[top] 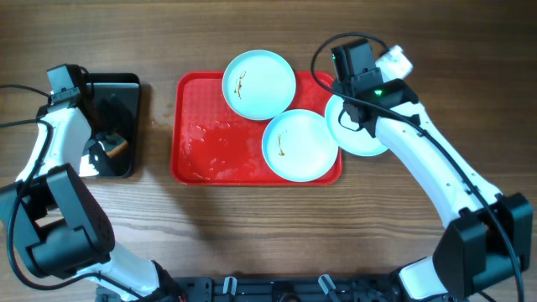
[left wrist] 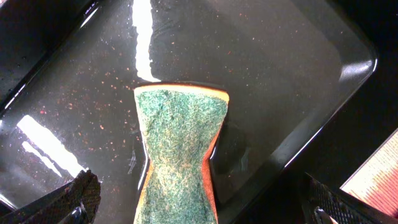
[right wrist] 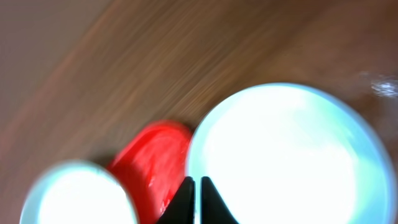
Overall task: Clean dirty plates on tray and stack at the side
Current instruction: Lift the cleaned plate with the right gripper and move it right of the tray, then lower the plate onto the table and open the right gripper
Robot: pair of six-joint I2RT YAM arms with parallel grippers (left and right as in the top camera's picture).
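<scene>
My right gripper goes down by the red tray's edge next and shifts the third plate away onto bare table. The plate's rim still crowds that edge.
The red tray (top: 201, 126) lies mid-table. Two plates sit on it, each with a brown streak: one at the back (top: 258, 84) and one at the front right (top: 299, 144). The third plate (top: 369, 138) overlaps the tray's right edge, partly under my right arm. My right gripper (top: 346, 113) is shut and empty above the left part of this plate (right wrist: 286, 149); its wrist view is blurred and also shows the tray (right wrist: 152, 162). My left gripper (left wrist: 199, 211) is open around a green-and-orange sponge (left wrist: 180, 149), also in the overhead view (top: 116, 147).
A black tray (top: 126, 92) with shallow water (left wrist: 280, 62) stands left of the red tray and holds the sponge. The red tray's left half looks wet. Bare wooden table lies in front and at the far right.
</scene>
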